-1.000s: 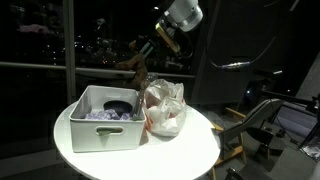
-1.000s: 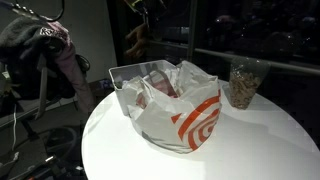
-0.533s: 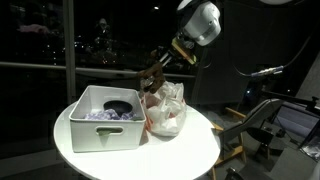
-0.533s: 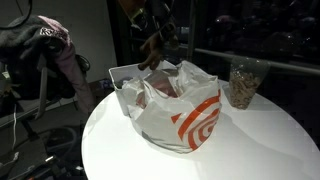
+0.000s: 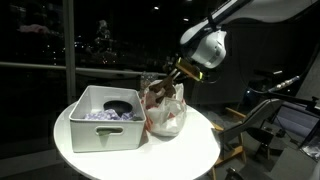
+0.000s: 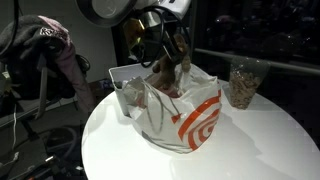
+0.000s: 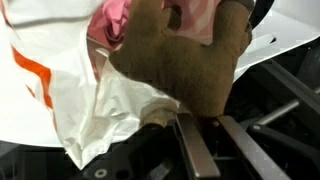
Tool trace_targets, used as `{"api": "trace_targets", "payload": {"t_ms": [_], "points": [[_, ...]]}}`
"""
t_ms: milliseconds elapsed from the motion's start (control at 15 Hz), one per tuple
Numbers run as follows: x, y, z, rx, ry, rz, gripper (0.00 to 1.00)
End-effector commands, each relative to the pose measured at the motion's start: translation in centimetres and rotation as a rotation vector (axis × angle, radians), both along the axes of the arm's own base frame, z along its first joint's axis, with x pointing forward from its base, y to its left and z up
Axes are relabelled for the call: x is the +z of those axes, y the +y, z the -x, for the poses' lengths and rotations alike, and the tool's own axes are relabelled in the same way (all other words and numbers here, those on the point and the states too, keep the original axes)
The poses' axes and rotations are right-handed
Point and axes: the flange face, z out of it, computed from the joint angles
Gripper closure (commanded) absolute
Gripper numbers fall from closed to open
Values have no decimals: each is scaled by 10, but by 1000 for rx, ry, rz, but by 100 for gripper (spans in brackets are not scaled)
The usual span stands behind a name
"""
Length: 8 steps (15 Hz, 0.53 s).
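Note:
The white bag's opening (image 6: 170, 89) is just below my gripper, so my gripper will go down into it next and let go of the plush toy's lower end there.
My gripper (image 7: 216, 124) is shut on a brown plush toy (image 7: 190, 60), with the toy's lower end pinched between the two fingers. In both exterior views the toy (image 5: 160, 92) (image 6: 166, 74) hangs at the mouth of a white plastic bag (image 5: 168, 120) (image 6: 190, 118) with an orange bullseye print. The gripper (image 5: 172, 80) (image 6: 165, 48) stands just above the bag's opening. Something pink (image 7: 115, 20) lies inside the bag (image 7: 70, 90). The bag sits on a round white table (image 5: 190, 150) (image 6: 260, 140).
A white bin (image 5: 100, 135) (image 6: 120, 74) with a dark object and pale stuff inside stands next to the bag. A clear jar (image 6: 243, 85) of brown bits stands near the table's edge. Clothes (image 6: 50, 45) are piled beside the table, and metal equipment (image 5: 270, 120) stands close by.
The arm has come down from high above the table, carrying the brown toy to the bag's mouth. The grip has stayed the same.

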Motion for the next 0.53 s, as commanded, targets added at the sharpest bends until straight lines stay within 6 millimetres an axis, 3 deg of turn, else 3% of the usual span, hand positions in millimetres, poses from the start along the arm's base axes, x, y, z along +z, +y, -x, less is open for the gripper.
{"api": "trace_targets", "payload": {"t_ms": [0, 467], "points": [[-26, 4, 11, -64, -69, 33, 96], [-81, 37, 1, -48, 28, 4, 96]]}}
